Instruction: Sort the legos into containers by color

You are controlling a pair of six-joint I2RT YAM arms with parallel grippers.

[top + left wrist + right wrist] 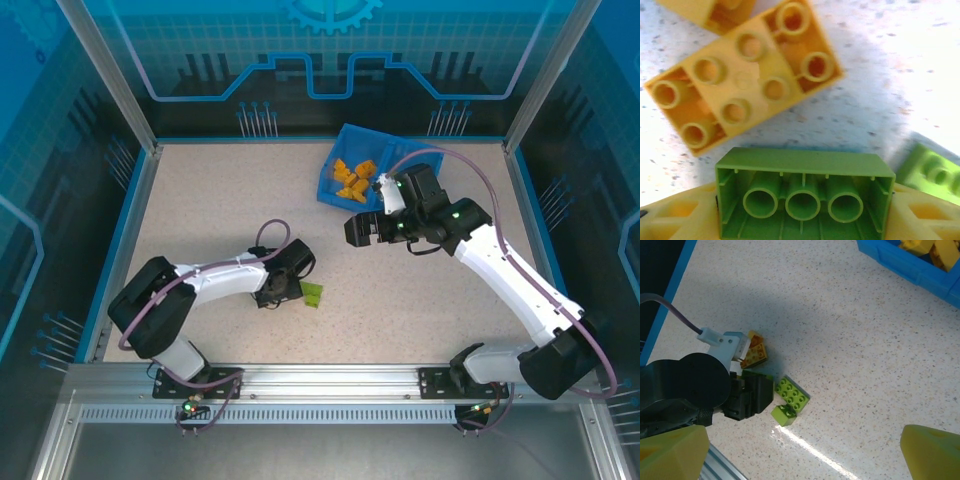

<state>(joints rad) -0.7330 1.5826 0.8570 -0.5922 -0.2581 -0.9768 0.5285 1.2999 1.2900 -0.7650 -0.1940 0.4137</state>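
I need to raise my left gripper outward over the tray section beside the orange bricks next and release the light green brick there, because the tray lies outward of my left gripper.
My left gripper [805, 212] is shut on a light green brick [802, 180], whose hollow underside faces the camera between the yellow fingers [670, 217]. It hovers low over the table [278, 290] beside an orange brick [745, 75] and another green brick [935, 172]. From the right wrist I see a flat green brick [792, 394], a small green brick [784, 414] and orange bricks [755, 352] next to the left gripper. My right gripper [362, 230] [802, 457] is open and empty above the table. The blue tray [350, 138] holds several orange bricks [352, 178] in its left compartment; my right arm hides much of the right compartment.
The tray [900, 262] sits at the far side, right of centre. Blue walls and metal posts [110, 80] fence the table. The aluminium rail [320, 385] runs along the near edge. Speckled tabletop [220, 200] lies between the arms and the far wall.
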